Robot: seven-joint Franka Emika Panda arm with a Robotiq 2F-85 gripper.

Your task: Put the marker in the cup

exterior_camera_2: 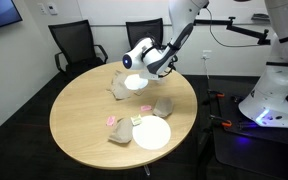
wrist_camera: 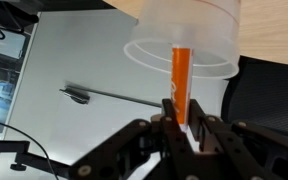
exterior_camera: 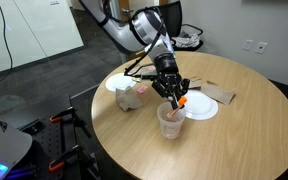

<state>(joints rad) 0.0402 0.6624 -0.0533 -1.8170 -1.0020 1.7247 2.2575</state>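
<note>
Next my gripper will lower the orange marker deeper through the opening of the clear cup [exterior_camera: 171, 113] [wrist_camera: 183, 44], because the marker's held end still sticks up above the cup's rim.
My gripper [exterior_camera: 172, 93] hangs right over the clear cup [exterior_camera: 171, 121], which stands upright near the table edge. The gripper is shut on the orange marker [exterior_camera: 181, 100], tilted at the cup's rim. In the wrist view the fingers [wrist_camera: 184, 128] pinch the marker [wrist_camera: 181, 80], and its far end reaches into the mouth of the cup [wrist_camera: 189, 35]. In an exterior view the gripper [exterior_camera_2: 134, 64] is low over the far side of the table, and I cannot make out the cup or marker there.
On the round wooden table [exterior_camera: 234, 140] are two white plates [exterior_camera: 200, 109] [exterior_camera: 117, 84], three brown paper bags [exterior_camera: 220, 95] and a few small packets [exterior_camera: 132, 98]. Office chairs [exterior_camera_2: 74, 45] stand behind it. A white robot [exterior_camera_2: 269, 90] stands beside the table.
</note>
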